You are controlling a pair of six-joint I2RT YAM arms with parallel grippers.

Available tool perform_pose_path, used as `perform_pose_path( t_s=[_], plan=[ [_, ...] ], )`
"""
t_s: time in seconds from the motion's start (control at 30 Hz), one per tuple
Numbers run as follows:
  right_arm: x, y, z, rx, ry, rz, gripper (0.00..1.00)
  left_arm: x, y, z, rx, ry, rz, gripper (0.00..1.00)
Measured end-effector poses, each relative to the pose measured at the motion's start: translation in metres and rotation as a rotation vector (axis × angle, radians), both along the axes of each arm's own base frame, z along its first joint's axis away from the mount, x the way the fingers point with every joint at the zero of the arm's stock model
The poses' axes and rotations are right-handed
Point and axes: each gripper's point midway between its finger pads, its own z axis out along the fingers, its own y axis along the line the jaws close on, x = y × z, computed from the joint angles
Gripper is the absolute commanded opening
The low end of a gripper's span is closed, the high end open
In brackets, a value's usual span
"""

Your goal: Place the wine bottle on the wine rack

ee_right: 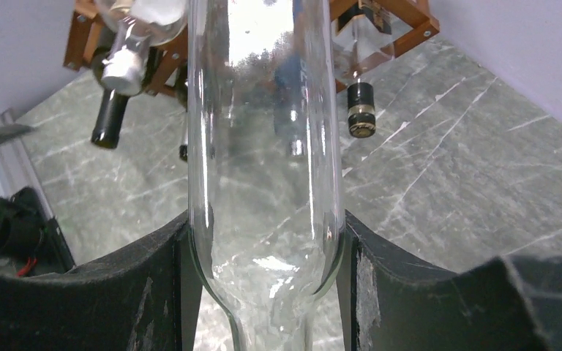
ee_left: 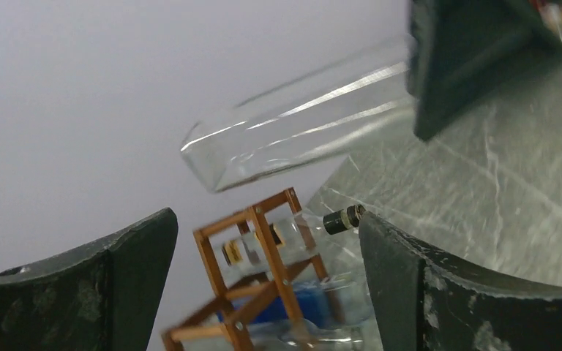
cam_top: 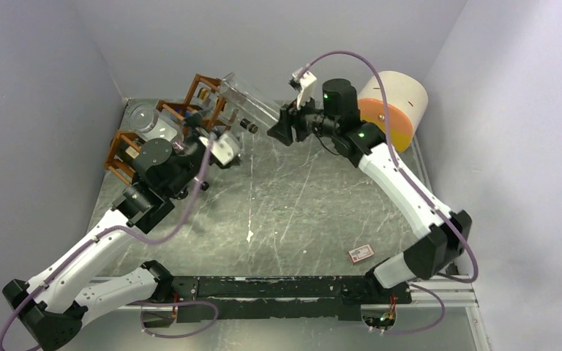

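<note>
The right gripper moves over to the wine rack (cam_top: 203,89) and down beside the black-capped bottle next, because the held bottle (cam_top: 250,101) still hangs in the air above the rack.
My right gripper (cam_top: 279,129) is shut on a clear glass wine bottle (cam_top: 250,101) near its shoulder and holds it lying in the air, base toward the wine rack (cam_top: 203,89) at the back left. In the right wrist view the bottle (ee_right: 263,146) sits between my fingers (ee_right: 154,292). The reddish-brown wine rack (ee_left: 263,270) holds other bottles, one with a black cap (ee_left: 342,219). My left gripper (cam_top: 223,150) is open and empty, next to the rack; the held bottle (ee_left: 300,124) floats above it in its view.
An orange and white cylinder (cam_top: 395,110) stands at the back right by the wall. A small red and white matchbox (cam_top: 361,253) lies on the grey marbled table (cam_top: 300,205) near the right arm's base. Walls close in on both sides.
</note>
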Motion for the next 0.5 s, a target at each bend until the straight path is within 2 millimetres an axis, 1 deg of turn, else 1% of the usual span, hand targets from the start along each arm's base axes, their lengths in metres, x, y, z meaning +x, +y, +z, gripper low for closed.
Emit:
perform_pose_path(
  t_s=[0.13,0.23,0.33,0.4,0.47,0.5],
  plan=[
    [0.029,0.017,-0.016,0.025,0.049,-0.047,0.00,0.011,0.022,0.021,-0.276,0.120,0.161,0.97],
    [0.047,0.034,-0.026,0.034,0.075,-0.069,0.00,0.012,0.037,0.044,-0.474,0.163,0.231,0.97],
    [0.064,0.056,-0.030,0.052,0.073,-0.080,0.00,0.015,0.049,0.070,-0.612,0.184,0.285,0.97],
    [0.072,0.071,-0.030,0.066,0.067,-0.078,0.00,0.018,0.057,0.089,-0.690,0.199,0.319,0.97],
    [0.080,0.087,-0.028,0.085,0.057,-0.076,0.00,0.020,0.061,0.100,-0.744,0.211,0.333,0.97],
    [0.084,0.094,-0.027,0.095,0.052,-0.077,0.00,0.021,0.062,0.101,-0.759,0.221,0.335,0.97]
  ],
)
